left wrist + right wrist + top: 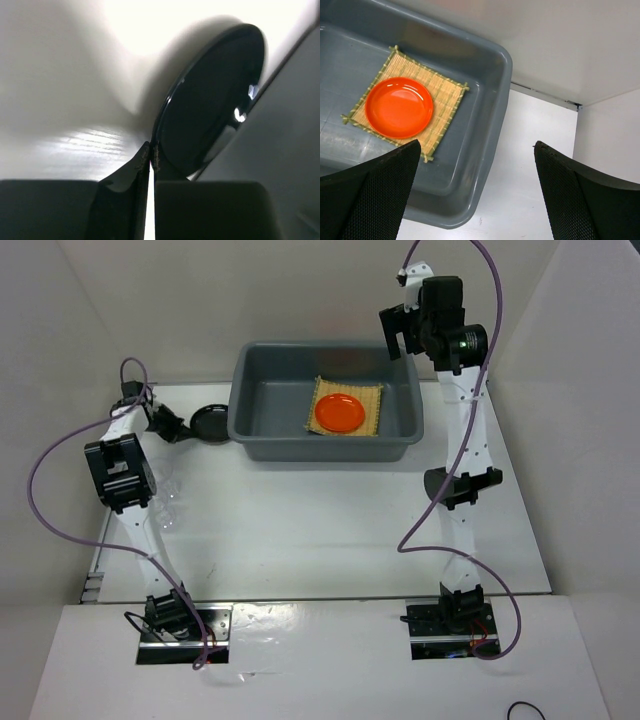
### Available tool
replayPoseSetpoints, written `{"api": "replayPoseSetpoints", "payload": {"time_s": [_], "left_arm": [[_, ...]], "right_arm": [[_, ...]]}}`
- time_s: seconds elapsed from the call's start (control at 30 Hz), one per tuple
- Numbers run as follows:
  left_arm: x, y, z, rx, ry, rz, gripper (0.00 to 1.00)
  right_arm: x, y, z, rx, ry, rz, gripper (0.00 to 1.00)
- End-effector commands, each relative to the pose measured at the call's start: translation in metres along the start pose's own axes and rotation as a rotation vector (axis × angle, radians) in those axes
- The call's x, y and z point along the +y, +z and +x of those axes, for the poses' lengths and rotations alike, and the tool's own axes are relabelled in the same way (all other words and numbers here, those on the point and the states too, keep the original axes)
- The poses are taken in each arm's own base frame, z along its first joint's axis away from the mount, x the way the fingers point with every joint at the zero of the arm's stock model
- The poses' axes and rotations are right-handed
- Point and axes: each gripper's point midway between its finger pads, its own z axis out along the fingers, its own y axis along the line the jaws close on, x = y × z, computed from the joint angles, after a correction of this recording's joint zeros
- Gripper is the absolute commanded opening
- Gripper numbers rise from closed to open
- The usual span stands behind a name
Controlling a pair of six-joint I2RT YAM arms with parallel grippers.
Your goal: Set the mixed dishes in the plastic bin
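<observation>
The left gripper lifts the black plate (212,422) over the bin's side next, lowers it there and releases. The orange plate (340,412) lies past that side from the gripper.
The grey plastic bin (262,444) stands at the back centre. Inside it the tan woven mat (372,400) lies flat with the orange plate (340,412) on it. The black plate (212,422) is just left of the bin. My left gripper (190,426) is shut on its rim. In the left wrist view the fingertips (146,152) pinch the edge of the black plate (215,100), which is tilted beside the bin's wall (285,165). My right gripper (398,335) is open and empty above the bin's far right corner. Faint clear cups (168,505) sit by the left arm.
The right wrist view shows the bin's rim (492,125), the mat (447,92), the orange plate (399,107) and bare table (535,130) to the right of the bin. White walls enclose the table at the back and sides.
</observation>
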Motion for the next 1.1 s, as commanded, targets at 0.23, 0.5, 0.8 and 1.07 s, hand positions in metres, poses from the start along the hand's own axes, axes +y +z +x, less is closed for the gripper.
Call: {"api": "replayPoseSetpoints", "payload": {"time_s": [0.23,0.5,0.8,1.07], "left_arm": [[-0.160,-0.168,-0.086,-0.533,-0.119,0.179,0.00],[-0.274,-0.162,-0.023,-0.419,0.063,0.346,0.00],[-0.351,-0.055,0.116,-0.028,0.284,0.531,0.00],[-0.344,0.014,0.189,0.060,0.350,0.445,0.00]], "right_arm": [[-0.014,-0.045,-0.021,-0.062,0.020,0.021,0.98],[-0.023,-0.067,-0.030,-0.091,0.025,0.050,0.98],[-0.031,-0.088,-0.037,-0.116,0.040,0.084,0.98],[-0.037,-0.105,-0.042,-0.135,0.044,0.103,0.98]]}}
